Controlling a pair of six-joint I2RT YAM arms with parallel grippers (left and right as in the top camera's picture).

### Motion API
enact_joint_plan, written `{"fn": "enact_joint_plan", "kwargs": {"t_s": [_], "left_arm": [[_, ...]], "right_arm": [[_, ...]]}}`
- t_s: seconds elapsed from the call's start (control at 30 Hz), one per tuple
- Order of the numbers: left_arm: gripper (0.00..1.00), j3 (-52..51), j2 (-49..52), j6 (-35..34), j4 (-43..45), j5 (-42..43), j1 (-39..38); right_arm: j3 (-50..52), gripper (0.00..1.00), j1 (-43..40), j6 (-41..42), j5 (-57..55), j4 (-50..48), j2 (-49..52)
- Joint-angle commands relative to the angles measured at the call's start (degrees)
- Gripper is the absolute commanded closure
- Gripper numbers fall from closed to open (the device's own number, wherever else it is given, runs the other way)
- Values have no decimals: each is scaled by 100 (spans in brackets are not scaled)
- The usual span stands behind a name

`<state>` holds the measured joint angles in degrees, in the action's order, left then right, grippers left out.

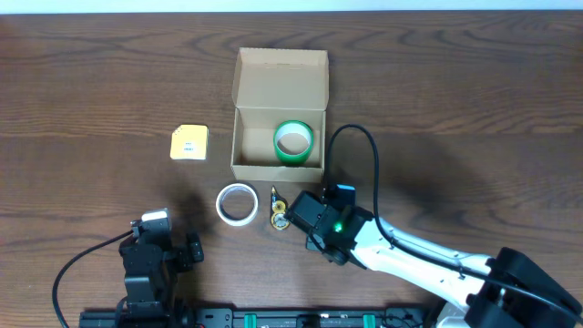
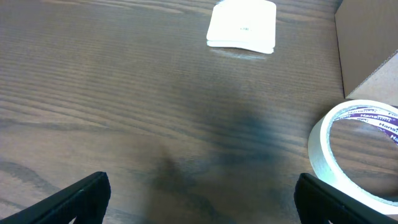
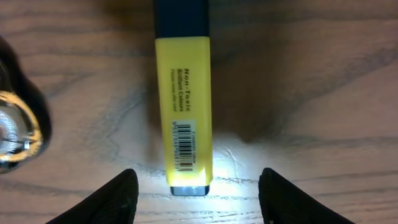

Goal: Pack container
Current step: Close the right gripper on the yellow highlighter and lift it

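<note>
To get onto the yellow highlighter's barcode end [image 3: 188, 155], my right gripper will lower a little first, then close its fingers there.
The container, a tan cardboard box [image 1: 244, 137] with its flap lid open at the back, stands at mid-table and holds a green tape roll [image 1: 293, 142]. Its corner shows in the left wrist view [image 2: 367, 50]. A yellow highlighter [image 3: 183, 93] with a dark cap lies on the table in front of the box [image 1: 273, 194]. My right gripper [image 1: 294, 212] is low over it, open [image 3: 199, 193], with the highlighter's rear end between the fingers, not touching. My left gripper [image 1: 159, 239] is open and empty [image 2: 202, 199] near the front left.
A white tape roll [image 1: 237, 202] lies in front of the box's left corner, also at the right of the left wrist view [image 2: 357, 152]. A small yellow pad [image 1: 189, 143] lies left of the box [image 2: 242, 26]. A shiny gold-rimmed object [image 1: 280, 218] sits beside the highlighter [image 3: 12, 130].
</note>
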<state>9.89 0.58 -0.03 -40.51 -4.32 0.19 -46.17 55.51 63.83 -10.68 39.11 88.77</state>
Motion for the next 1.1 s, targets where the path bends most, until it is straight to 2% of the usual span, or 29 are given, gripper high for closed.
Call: {"fn": "enact_joint_plan", "kwargs": {"t_s": [0.0, 0.17, 0.4, 0.67, 1.07], "left_arm": [[5, -61, -37, -39, -142, -9, -22], [5, -63, -37, -39, -142, -9, -22], [5, -61, -37, -39, -142, -9, -22], [5, -61, -37, -39, -142, -9, -22], [5, -61, -37, -39, -142, -9, -22]], "right_arm": [[164, 38, -63, -94, -48, -48, 46], [422, 42, -245, -94, 28, -278, 46], [457, 55, -297, -535, 197, -745, 46], [457, 72, -299, -737, 190, -743, 46], [455, 87, -297, -734, 647, -739, -26]]}}
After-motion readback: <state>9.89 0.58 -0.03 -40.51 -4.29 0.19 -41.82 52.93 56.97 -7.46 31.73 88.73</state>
